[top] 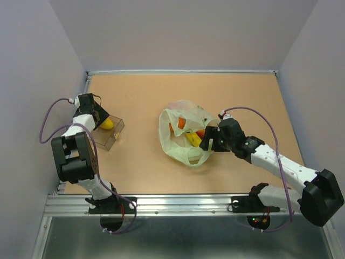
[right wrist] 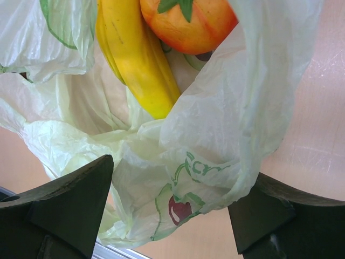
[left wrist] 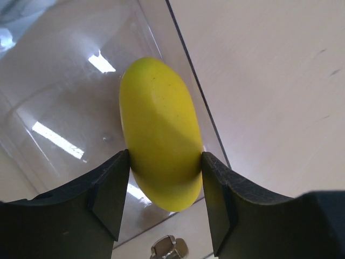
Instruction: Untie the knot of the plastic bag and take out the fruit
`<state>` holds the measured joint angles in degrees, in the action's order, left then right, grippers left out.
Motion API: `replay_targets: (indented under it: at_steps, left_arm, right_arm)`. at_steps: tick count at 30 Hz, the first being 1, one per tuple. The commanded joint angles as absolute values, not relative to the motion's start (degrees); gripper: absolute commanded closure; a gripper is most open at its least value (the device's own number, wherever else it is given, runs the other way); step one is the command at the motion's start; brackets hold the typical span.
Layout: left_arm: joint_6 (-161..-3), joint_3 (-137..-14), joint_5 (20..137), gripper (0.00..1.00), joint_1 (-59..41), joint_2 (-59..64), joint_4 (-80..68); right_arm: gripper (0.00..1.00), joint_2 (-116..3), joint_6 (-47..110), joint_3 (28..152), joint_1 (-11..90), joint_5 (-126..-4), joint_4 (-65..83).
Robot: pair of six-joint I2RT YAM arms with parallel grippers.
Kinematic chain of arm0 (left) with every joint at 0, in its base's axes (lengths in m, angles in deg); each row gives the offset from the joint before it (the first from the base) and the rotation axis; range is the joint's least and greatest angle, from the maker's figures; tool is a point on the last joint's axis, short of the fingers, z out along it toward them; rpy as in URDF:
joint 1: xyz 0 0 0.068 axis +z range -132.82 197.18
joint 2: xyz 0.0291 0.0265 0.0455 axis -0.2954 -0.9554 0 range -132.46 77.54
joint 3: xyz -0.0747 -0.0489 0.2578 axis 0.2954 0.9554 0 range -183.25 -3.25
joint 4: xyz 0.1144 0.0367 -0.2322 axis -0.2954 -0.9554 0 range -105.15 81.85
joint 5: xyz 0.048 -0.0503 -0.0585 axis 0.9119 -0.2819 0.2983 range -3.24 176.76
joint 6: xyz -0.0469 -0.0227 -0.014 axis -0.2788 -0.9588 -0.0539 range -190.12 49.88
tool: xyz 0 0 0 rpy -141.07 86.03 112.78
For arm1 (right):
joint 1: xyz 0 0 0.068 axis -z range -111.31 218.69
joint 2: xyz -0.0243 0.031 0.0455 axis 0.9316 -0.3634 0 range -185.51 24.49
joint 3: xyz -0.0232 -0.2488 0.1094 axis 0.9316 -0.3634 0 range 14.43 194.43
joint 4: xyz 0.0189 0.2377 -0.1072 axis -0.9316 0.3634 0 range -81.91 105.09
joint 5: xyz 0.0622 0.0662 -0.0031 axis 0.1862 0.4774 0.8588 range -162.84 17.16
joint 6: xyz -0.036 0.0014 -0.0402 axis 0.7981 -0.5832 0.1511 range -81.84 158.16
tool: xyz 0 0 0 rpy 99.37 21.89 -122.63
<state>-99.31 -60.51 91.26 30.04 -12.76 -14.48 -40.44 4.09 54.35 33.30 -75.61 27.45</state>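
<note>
The right gripper rises next, moves outward and lowers to close on the flap's rim film (top: 195,121), because the bag's far flap hangs partly over the fruit.
The pale green plastic bag (top: 173,142) lies open mid-table with a banana (top: 192,139) and orange fruits (top: 181,123) inside. No tied knot shows. My right gripper (top: 207,141) is at the bag's right edge, open, its jaws wide on either side of loose bag film (right wrist: 215,124). The right wrist view shows the banana (right wrist: 137,59) and an orange fruit with a green top (right wrist: 188,24) just beyond. My left gripper (top: 102,121) is shut on a yellow oval fruit (left wrist: 159,145) and holds it at the clear box (left wrist: 64,97).
The clear rigid box (top: 111,136) stands at the table's left side. Grey walls close in the left, back and right. A metal rail (top: 178,202) runs along the near edge by the arm bases.
</note>
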Motion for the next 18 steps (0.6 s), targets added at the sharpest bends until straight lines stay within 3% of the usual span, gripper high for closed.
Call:
replay_targets:
  at_steps: [1,4,5,9,12,18]
  left_arm:
    - [-99.82,-60.82,87.73,0.63,30.19,-13.69,-11.67]
    - [-100.35,-58.72,87.03,0.52,30.10,-11.77,-10.97]
    - [-100.35,-58.19,87.03,0.42,30.10,-11.06,-10.96]
    - [-99.92,-56.52,87.03,0.21,30.19,-7.46,-11.14]
    - [-99.56,-56.60,85.45,0.11,30.10,-4.82,-12.19]
    - [-99.30,-55.90,83.34,0.05,29.84,2.12,-15.27]
  right_arm:
    - [0.15,-38.53,4.67,56.44,32.66,-75.48,27.60]
    - [0.15,-37.74,4.32,56.09,32.66,-75.92,27.87]
    - [0.15,-37.48,4.23,56.00,32.66,-76.27,27.95]
    - [0.14,-36.69,3.79,55.65,32.66,-76.45,28.31]
    - [0.13,-36.51,3.79,55.82,32.66,-76.80,28.48]
    - [0.12,-36.07,5.37,57.84,32.66,-78.03,29.80]
